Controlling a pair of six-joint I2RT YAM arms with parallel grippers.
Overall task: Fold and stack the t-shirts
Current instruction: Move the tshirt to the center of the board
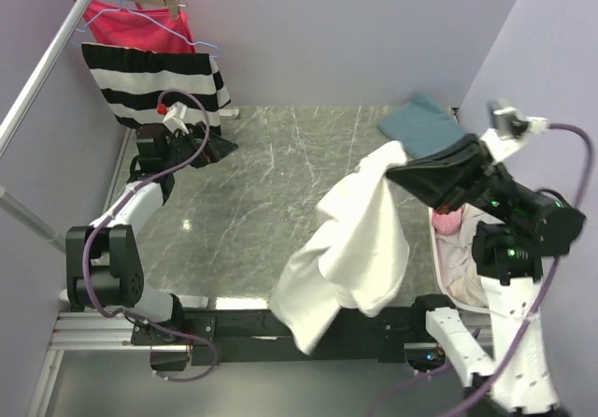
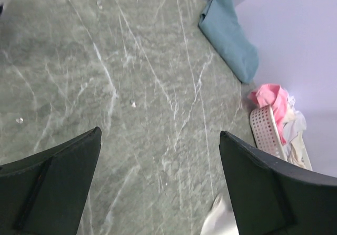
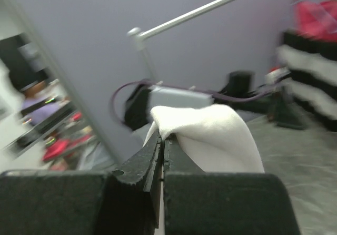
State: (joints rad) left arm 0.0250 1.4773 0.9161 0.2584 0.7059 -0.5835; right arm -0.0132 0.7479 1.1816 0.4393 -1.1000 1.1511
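My left gripper moves to the right in the top view next, then down to close on the white t-shirt's lower end (image 1: pixel 313 307) (image 2: pixel 220 222), which hangs free.
My right gripper (image 1: pixel 397 172) is shut on the top edge of a white t-shirt (image 1: pixel 350 249) and holds it up in the air, so that it hangs over the table's front right. In the right wrist view the closed gripper (image 3: pixel 162 140) pinches a fold of the white t-shirt (image 3: pixel 210 135). A folded teal-blue t-shirt (image 1: pixel 425 127) lies at the far right corner and also shows in the left wrist view (image 2: pixel 229 37). My left gripper (image 1: pixel 201 144) is open and empty at the far left; in its own view (image 2: pixel 160 140) only bare table lies between the fingers.
A white basket (image 1: pixel 437 249) at the right edge holds pink and pale clothes (image 1: pixel 448 219); it also shows in the left wrist view (image 2: pixel 265 132). A striped garment (image 1: pixel 154 80) and a red-pink one (image 1: pixel 131 24) hang on a rail at the far left. Purple walls enclose the marble table (image 1: pixel 271 183).
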